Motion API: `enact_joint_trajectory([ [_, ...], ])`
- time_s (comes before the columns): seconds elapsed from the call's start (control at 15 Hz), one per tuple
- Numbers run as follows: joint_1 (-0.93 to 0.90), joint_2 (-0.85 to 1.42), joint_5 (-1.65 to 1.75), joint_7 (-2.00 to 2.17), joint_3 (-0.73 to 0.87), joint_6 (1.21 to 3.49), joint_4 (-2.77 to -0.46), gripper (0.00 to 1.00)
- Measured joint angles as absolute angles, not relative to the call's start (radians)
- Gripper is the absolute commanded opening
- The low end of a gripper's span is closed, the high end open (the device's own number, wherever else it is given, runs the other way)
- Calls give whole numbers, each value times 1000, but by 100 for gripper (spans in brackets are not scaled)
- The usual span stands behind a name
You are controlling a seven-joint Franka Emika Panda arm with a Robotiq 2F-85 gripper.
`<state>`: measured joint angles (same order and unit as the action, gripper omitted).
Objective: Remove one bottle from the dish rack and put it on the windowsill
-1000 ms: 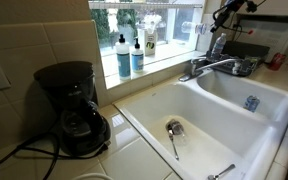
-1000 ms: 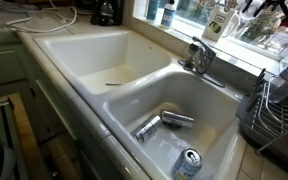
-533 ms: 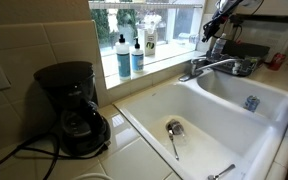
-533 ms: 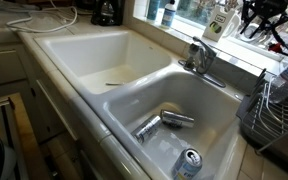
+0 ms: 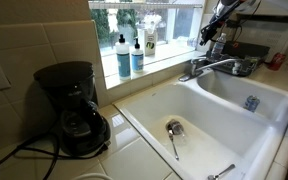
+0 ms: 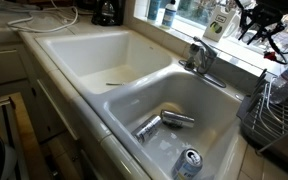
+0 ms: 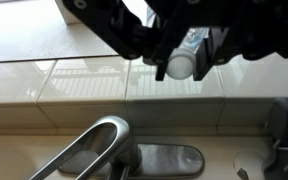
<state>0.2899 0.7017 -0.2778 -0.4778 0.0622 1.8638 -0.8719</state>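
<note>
My gripper moves down toward the white-labelled bottle, over the bare tiles behind the faucet, and needs to keep hold of the small clear bottle next. It's too early to let go, as that small clear bottle still hangs above the sill.
My gripper [image 7: 182, 68] comes in from the top of the wrist view, shut on the bottle [image 7: 181, 60], a small clear bottle with a whitish cap that points at the camera. It hangs over the white tiled windowsill [image 7: 84, 90], just above the faucet [image 7: 94, 150]. In both exterior views the gripper [image 5: 212, 32] [image 6: 254, 20] is at the window end of the windowsill [image 5: 164, 62] [image 6: 239, 52]; in exterior view 1 the clear bottle can be seen lying sideways in its fingers, against the window. The dark dish rack [image 5: 246, 52] [image 6: 272, 105] stands beside the sink.
Two blue-liquid bottles [image 5: 129, 55] and a white-labelled bottle [image 5: 149, 40] [image 6: 216, 25] stand on the sill. A black coffee maker [image 5: 72, 105] sits on the counter. The basins hold a spoon [image 5: 174, 135] and cans [image 6: 189, 162] [image 5: 251, 102].
The gripper with the bottle has moved down and away from the dish rack, toward the windowsill above the faucet. Nothing else has moved.
</note>
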Motion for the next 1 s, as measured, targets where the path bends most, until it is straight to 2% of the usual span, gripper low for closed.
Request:
enact_joint_trajectory([
  [0.4, 249, 766, -276, -387, 70, 2053, -871, 8],
  [1.0, 199, 824, -234, -378, 75, 2080, -846, 8],
])
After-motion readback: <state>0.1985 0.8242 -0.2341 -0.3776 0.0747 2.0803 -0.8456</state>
